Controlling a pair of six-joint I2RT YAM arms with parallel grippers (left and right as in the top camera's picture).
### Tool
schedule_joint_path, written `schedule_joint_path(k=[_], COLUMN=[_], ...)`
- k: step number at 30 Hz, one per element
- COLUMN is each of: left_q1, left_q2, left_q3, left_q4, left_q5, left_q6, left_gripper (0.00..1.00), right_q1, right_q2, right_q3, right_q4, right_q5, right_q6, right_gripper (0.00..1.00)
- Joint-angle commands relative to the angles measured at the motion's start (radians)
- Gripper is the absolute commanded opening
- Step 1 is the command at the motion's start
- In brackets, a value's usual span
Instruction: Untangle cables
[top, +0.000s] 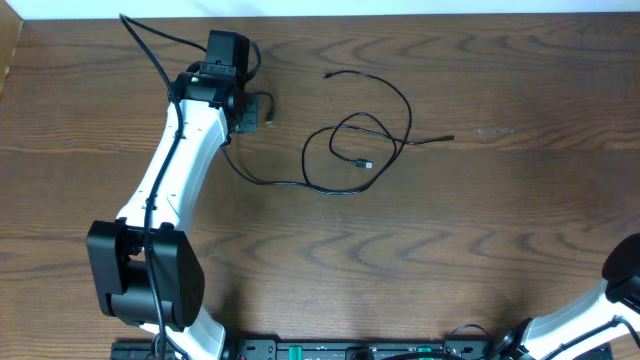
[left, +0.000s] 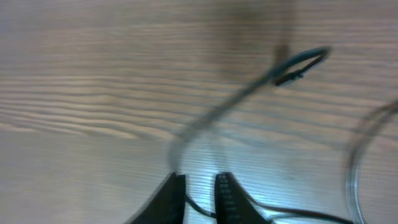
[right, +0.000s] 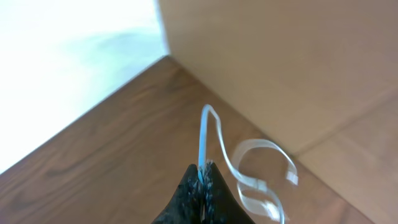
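I will carry the white cable outward with my right gripper, over the bare wood by the cardboard-coloured wall, and open the gripper there, because that spot is clear of the black cable's loops.
The black cable (top: 357, 133) lies in loose loops on the wooden table, and its small plugs rest apart from each other. My left gripper (top: 266, 111) is at the cable's left end. In the left wrist view the left gripper (left: 200, 180) stands slightly open, and the black cable (left: 249, 90) crosses the gap low between the fingers, then runs off blurred towards a plug. My right gripper (right: 203, 169) is shut on the white cable (right: 214, 134), which rises from the fingertips and curls down to the right. The white cable does not show in the overhead view.
A cardboard-coloured wall (right: 280, 68) stands close behind the right gripper, with a bright white area to its left. Only part of the right arm (top: 615, 295) shows, at the table's lower right corner. Thick black robot wiring (top: 150, 45) runs along the left arm.
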Motion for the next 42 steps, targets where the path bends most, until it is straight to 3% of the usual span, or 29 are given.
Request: schedule_joint_path(k=[1, 5, 21, 38, 39, 40, 41, 42], left_q1=[-0.011, -0.042, -0.177, -0.294, -0.296, -0.296, -0.296, -0.296], left_q2=[-0.005, 0.000, 0.000, 0.000, 0.000, 0.000, 0.000, 0.000], left_q3=[0.005, -0.002, -0.015, -0.015, -0.015, -0.015, -0.015, -0.015], left_q4=[0.000, 0.019, 0.041, 0.043, 0.044, 0.046, 0.047, 0.050], left_q5=[0.202, 0.330, 0.329, 0.325, 0.325, 0.326, 0.325, 0.325], left_q6=[-0.007, -0.016, -0.026, -0.025, -0.025, -0.026, -0.025, -0.025], left_gripper=[0.26, 0.32, 0.33, 0.33, 0.34, 0.34, 0.34, 0.34], right_q1=[0.053, 0.101, 0.151, 0.087, 0.085, 0.083, 0.082, 0.082], right_q2=[0.012, 0.012, 0.053, 0.484, 0.505, 0.523, 0.535, 0.544], right_q3=[0.008, 0.008, 0.014, 0.014, 0.014, 0.014, 0.014, 0.014], right_q4=[0.005, 0.020, 0.497, 0.624, 0.618, 0.609, 0.599, 0.586], right_q5=[-0.082, -0.084, -0.079, -0.058, -0.057, -0.057, -0.057, -0.057], right_q6=[-0.035, -0.029, -0.048, -0.048, -0.048, -0.048, -0.048, -0.048], right_gripper=[0.01, 0.01, 0.01, 0.01, 0.03, 0.13, 0.37, 0.55])
